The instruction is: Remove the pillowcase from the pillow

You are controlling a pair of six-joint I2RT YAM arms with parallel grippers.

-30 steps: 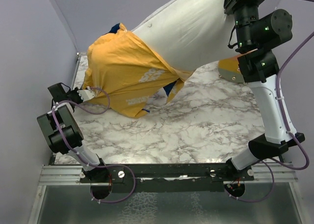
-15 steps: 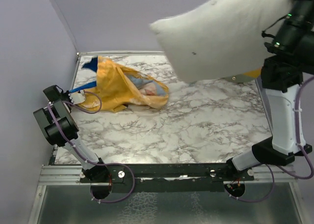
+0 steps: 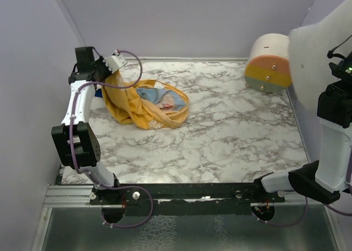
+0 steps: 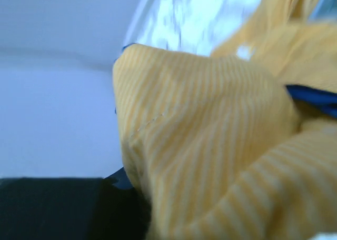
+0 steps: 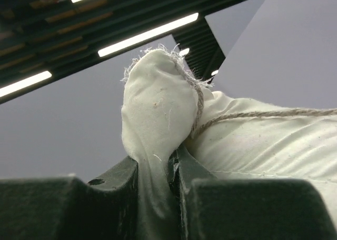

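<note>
My right gripper holds the uncased pillow. Next it needs to swing down and left in the top view and let the pillow go.
The yellow-orange pillowcase [image 3: 144, 104] lies crumpled on the marble table at the back left, with pale blue showing in its open mouth. Its left edge is lifted by my left gripper [image 3: 106, 75], which is raised near the back left corner and shut on it. In the left wrist view the striped yellow pillowcase [image 4: 210, 119] fills the middle and right of the frame and hides all but one finger at the lower left. The white pillow [image 3: 322, 44] hangs high at the right edge, clear of the pillowcase. My right gripper [image 5: 154, 171] is shut on a bunched corner of the pillow [image 5: 158, 108].
A cream-and-orange cylinder [image 3: 268, 60] lies on its side at the back right, beside the pillow. Lilac walls close the left and back of the table [image 3: 220, 135]. The right arm [image 3: 334, 146] stands tall along the right edge.
The pillow came free of the pillowcase and swung up and right, uncovering the cylinder. The pillowcase dropped to the table. My left arm rose toward the back left with the pillowcase's edge.
</note>
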